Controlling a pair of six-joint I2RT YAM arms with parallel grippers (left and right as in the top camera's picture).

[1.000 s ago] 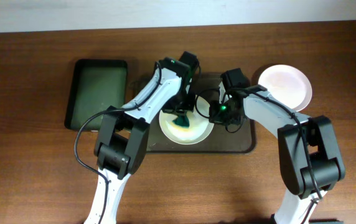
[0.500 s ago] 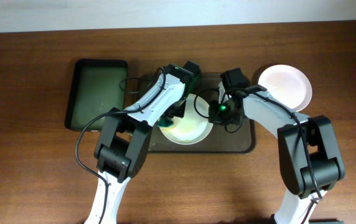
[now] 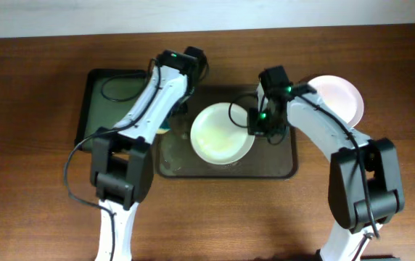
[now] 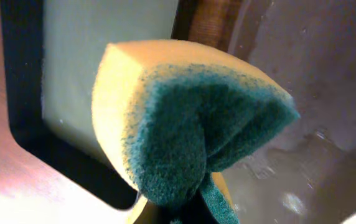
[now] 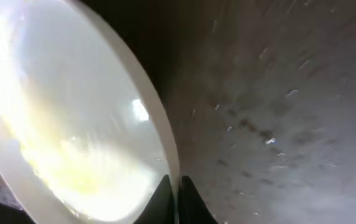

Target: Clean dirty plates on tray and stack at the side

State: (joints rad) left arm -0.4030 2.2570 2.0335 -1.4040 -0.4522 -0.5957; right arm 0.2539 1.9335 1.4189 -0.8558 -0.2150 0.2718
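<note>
I will raise my right gripper's plate, carry it over the second white plate (image 3: 339, 98) already beside the tray, lower it and release its rim.
A white plate (image 3: 220, 135) with faint yellow smears lies over the brown-grey tray (image 3: 226, 170). My right gripper (image 3: 255, 127) is shut on its right rim; the right wrist view shows the rim (image 5: 165, 149) pinched between the fingers (image 5: 177, 194). A second white plate (image 3: 338, 98) sits on the table to the right of the tray. A third plate does not show. My left gripper (image 3: 165, 125) is shut on a yellow and green sponge (image 4: 184, 124), held over the gap between the two trays; its fingers are mostly hidden by the sponge.
A smaller, deeper dark green tray (image 3: 113, 101) stands to the left of the brown-grey tray and also shows in the left wrist view (image 4: 84, 50). The brown-grey tray's surface (image 5: 290, 93) is wet and speckled.
My left gripper has carried the sponge off the plate and to the left, to the green tray's edge. The plate in my right gripper has shifted a little toward the back.
</note>
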